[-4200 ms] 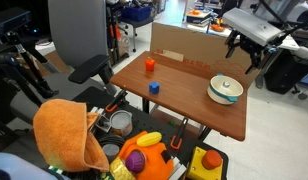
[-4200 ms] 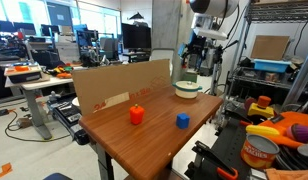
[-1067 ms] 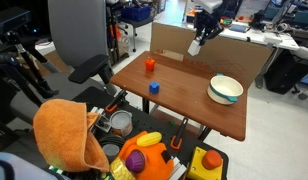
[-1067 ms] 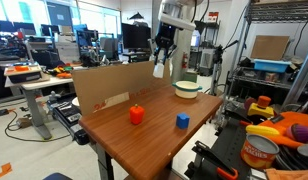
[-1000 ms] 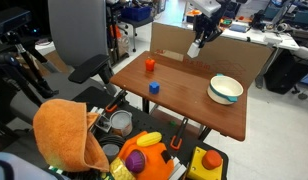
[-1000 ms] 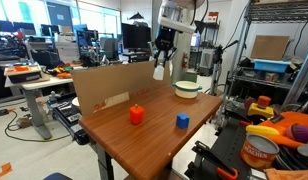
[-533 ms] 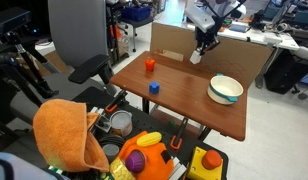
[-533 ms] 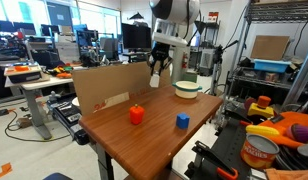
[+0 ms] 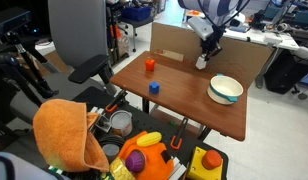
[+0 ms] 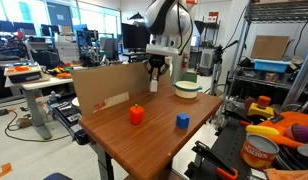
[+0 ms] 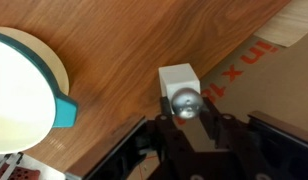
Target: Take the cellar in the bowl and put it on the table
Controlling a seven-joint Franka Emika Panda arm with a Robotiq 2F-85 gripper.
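Observation:
The bare wood by the cardboard wall [image 9: 200, 71] lies just below the cellar, so the gripper will lower the cellar a little onto it, clear of the bowl [image 9: 225, 90], and let go.
My gripper [image 9: 203, 56] [image 10: 154, 72] [image 11: 187, 112] is shut on the cellar [image 9: 201, 63] [image 10: 152, 85] [image 11: 179, 78], a small white block with a round metal top. It hangs low over the table [image 9: 184, 100] [image 10: 159, 135] [image 11: 114, 50], close to the cardboard wall [image 11: 284, 70]. I cannot tell whether the cellar touches the wood. The cream bowl [image 9: 225, 90] [image 10: 188, 88] [image 11: 24, 90] with its greenish rim stands apart from the gripper and shows nothing inside in the wrist view.
An orange bell pepper [image 9: 149, 65] [image 10: 136, 114] and a blue block [image 9: 153, 87] [image 10: 181, 121] stand on the table away from the gripper. The cardboard wall [image 9: 174, 45] [image 10: 119, 85] lines the table's back edge. Bins of cloth and toys [image 9: 144, 150] sit below the front edge.
The gripper has come down towards the table with the cellar now in it, and has shifted along the cardboard wall. The bowl and the other things have not moved.

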